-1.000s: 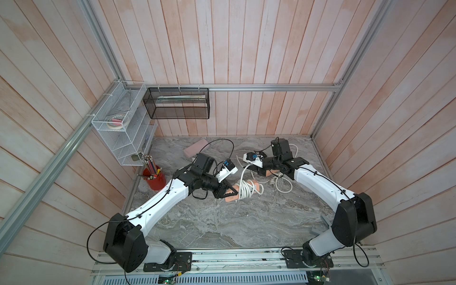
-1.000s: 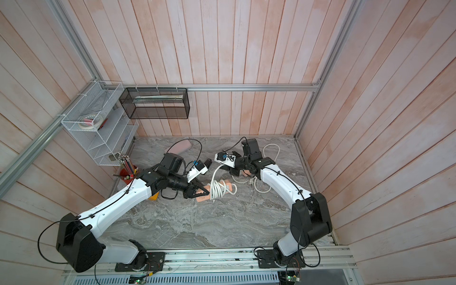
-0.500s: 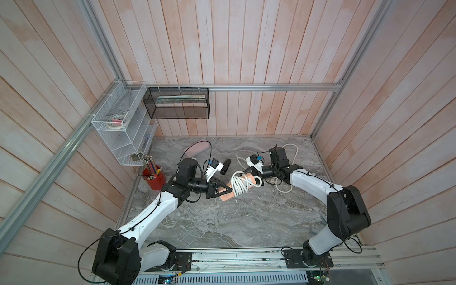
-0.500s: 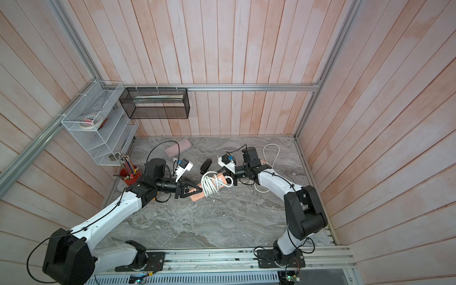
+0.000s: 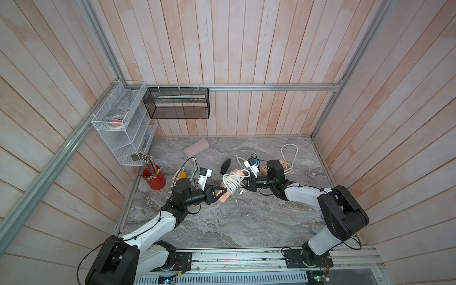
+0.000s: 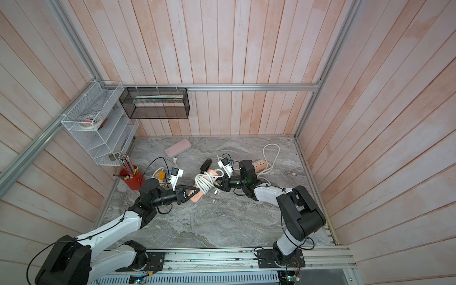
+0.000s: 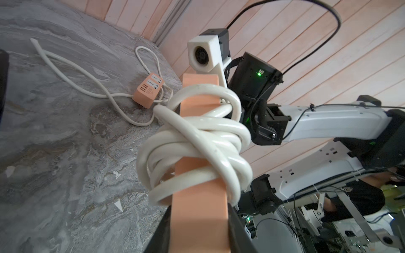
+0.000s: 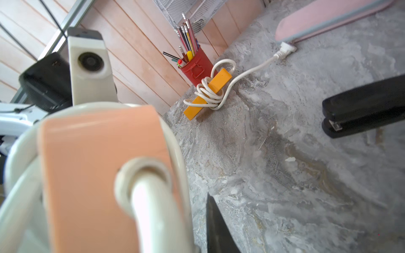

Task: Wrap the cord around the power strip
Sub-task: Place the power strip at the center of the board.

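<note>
The bare tabletop is below my left gripper, so I will move it down and toward the yellow strip, then let go of the near end of the power strip.
A salmon power strip (image 5: 225, 197) (image 6: 197, 196) hangs slanted above the table's middle with a white cord (image 5: 232, 181) (image 6: 203, 182) coiled round it. My left gripper (image 5: 220, 193) (image 6: 192, 192) is shut on the strip's near end; in the left wrist view its black fingers (image 7: 235, 234) press both sides of the strip (image 7: 197, 208), below the coils (image 7: 197, 140). My right gripper (image 5: 246, 183) (image 6: 219, 183) meets the strip's far end. In the right wrist view the cord (image 8: 153, 208) leaves the strip's end face (image 8: 94, 164) and runs down between its jaws. One black finger (image 8: 217, 227) shows beside the cord.
A second salmon strip (image 5: 281, 163) with a loose cord (image 5: 288, 153) lies behind the right arm. A yellow strip (image 8: 208, 94) wrapped in cord sits by the red pencil cup (image 5: 154, 180). A black stapler (image 5: 225, 165) and a pink case (image 5: 196, 147) lie further back.
The left arm has drawn back and lowered the wrapped strip a little. The right gripper has come to the strip's far end and narrowed onto the cord.
</note>
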Motion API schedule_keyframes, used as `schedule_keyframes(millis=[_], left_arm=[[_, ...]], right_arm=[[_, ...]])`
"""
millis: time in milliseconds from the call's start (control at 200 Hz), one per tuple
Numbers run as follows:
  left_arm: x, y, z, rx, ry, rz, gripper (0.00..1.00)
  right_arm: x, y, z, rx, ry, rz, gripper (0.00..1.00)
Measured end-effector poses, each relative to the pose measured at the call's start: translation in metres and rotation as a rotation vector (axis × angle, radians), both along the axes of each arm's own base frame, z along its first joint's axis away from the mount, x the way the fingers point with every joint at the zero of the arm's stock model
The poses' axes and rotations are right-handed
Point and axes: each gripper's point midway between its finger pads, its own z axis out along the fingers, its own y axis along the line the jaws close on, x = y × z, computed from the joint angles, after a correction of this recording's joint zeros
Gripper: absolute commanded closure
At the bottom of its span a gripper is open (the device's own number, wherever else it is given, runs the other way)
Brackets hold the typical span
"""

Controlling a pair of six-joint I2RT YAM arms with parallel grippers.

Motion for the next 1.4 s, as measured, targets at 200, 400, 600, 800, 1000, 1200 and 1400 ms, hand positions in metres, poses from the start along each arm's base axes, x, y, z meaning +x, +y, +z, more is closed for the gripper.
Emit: schedule_keyframes(millis=[200, 400, 600, 800, 1000, 1200, 1400], left_arm=[[0.008, 0.016, -0.036, -0.002, 0.138, 0.168, 1.0], [0.025, 0.038, -0.075, 0.047, 0.288, 0.359, 1.0], [0.034, 0.049, -0.107, 0.076, 0.432, 0.454, 1.0], [0.045, 0.061, -0.106, 0.026, 0.447, 0.531, 1.0], [0.042, 0.082, -0.132, 0.056, 0.506, 0.617, 1.0], [0.043, 0.082, -0.132, 0.048, 0.51, 0.619, 1.0], [0.043, 0.083, -0.13, 0.071, 0.515, 0.622, 0.78]], right_arm=[[0.009, 0.027, -0.042, -0.081, 0.211, -0.114, 1.0], [0.026, 0.062, -0.09, -0.181, 0.387, -0.189, 0.97], [0.03, 0.077, -0.128, -0.279, 0.516, -0.241, 0.81], [0.042, 0.078, -0.127, -0.309, 0.529, -0.295, 0.6], [0.044, 0.057, -0.107, -0.366, 0.47, -0.304, 0.52], [0.042, 0.051, -0.081, -0.37, 0.454, -0.3, 0.46], [0.049, 0.095, -0.057, -0.314, 0.467, -0.282, 0.45]])
